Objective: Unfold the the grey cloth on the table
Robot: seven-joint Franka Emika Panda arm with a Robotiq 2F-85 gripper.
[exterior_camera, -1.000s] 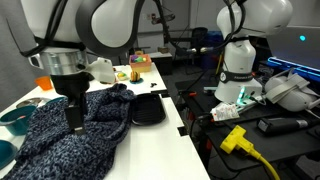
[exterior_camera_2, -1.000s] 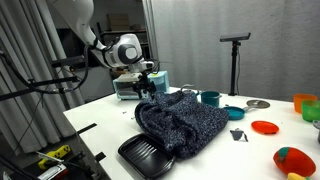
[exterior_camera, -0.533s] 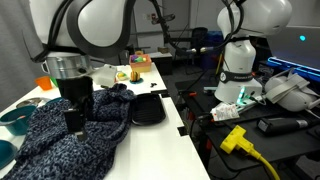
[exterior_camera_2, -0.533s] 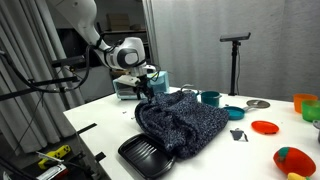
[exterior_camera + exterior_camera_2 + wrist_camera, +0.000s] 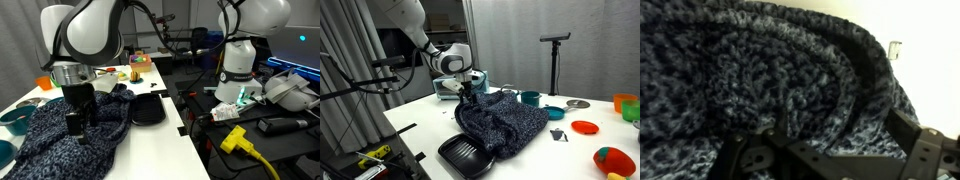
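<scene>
The upper fold (image 5: 70, 141) (image 5: 836, 122) lies between my gripper's open fingers. The gripper shifts a short way toward the teal bowls next and closes on that fold.
The grey cloth (image 5: 55, 145) lies bunched and folded on the white table (image 5: 155, 150), and it shows in both exterior views (image 5: 510, 122). My gripper (image 5: 78, 120) points straight down at the cloth's upper fold, with its fingertips at or in the fabric (image 5: 467, 101). In the wrist view the speckled cloth (image 5: 760, 70) fills the picture. The gripper's two dark fingers (image 5: 830, 160) stand wide apart at the bottom edge, open, with a fold of cloth between them. A strip of white table (image 5: 930, 40) shows at the right.
A flat black object (image 5: 148, 110) lies beside the cloth near the table edge (image 5: 470, 155). Teal bowls (image 5: 14, 120) stand by the cloth (image 5: 530, 98). An orange plate (image 5: 585, 127) and a red-green object (image 5: 610, 160) lie farther along. A dark workbench holds a yellow extension cord (image 5: 236, 140).
The arm has swung slightly sideways and its wrist has settled a little lower over the cloth. The cloth has barely moved.
</scene>
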